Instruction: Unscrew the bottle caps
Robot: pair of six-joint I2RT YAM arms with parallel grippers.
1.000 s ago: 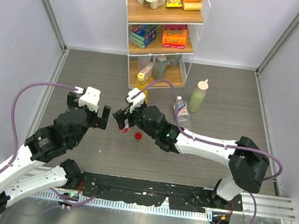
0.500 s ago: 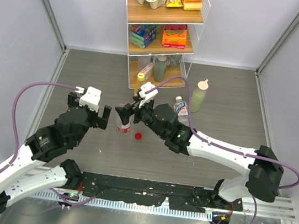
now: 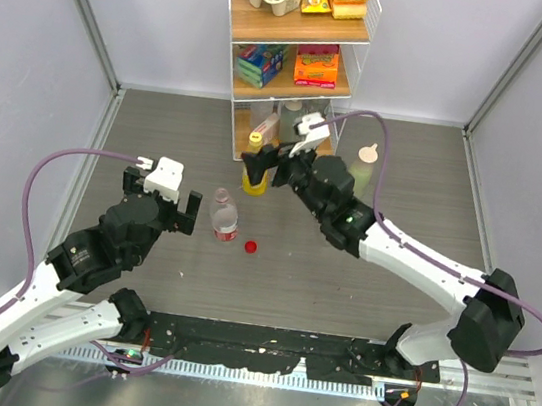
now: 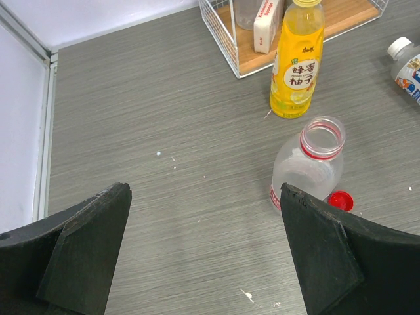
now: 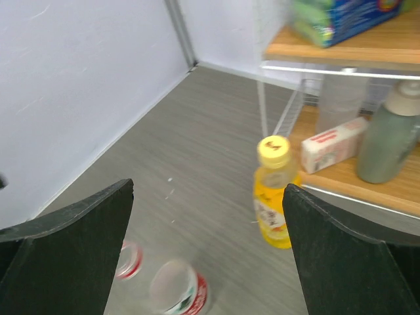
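My right gripper needs to move outward and down, around the juice bottle's yellow cap (image 3: 256, 138) (image 5: 273, 149), because this bottle still has its cap on while the clear bottle is open.
The clear bottle with the red label (image 3: 222, 214) stands upright with its mouth open; it also shows in the left wrist view (image 4: 307, 164) and, blurred, in the right wrist view (image 5: 180, 290). Its red cap (image 3: 251, 246) lies on the table beside it (image 4: 341, 200). The yellow juice bottle (image 3: 254, 172) stands capped in yellow (image 5: 274, 149) by the rack. The blue-white label bottle with its white cap (image 4: 398, 47) lies at the left wrist view's edge; my right arm hides it in the top view. My right gripper (image 3: 262, 159) is open above the juice bottle (image 5: 274, 203). My left gripper (image 3: 161, 190) is open and empty, left of the open bottle.
A white wire rack (image 3: 290, 64) with boxes and bottles stands at the back. A pale green bottle with a cream pointed top (image 3: 358, 178) stands right of it. Grey walls close in both sides.
My right gripper has let go of the red-label bottle and moved back and right toward the rack, over the juice bottle. The left arm has not moved.
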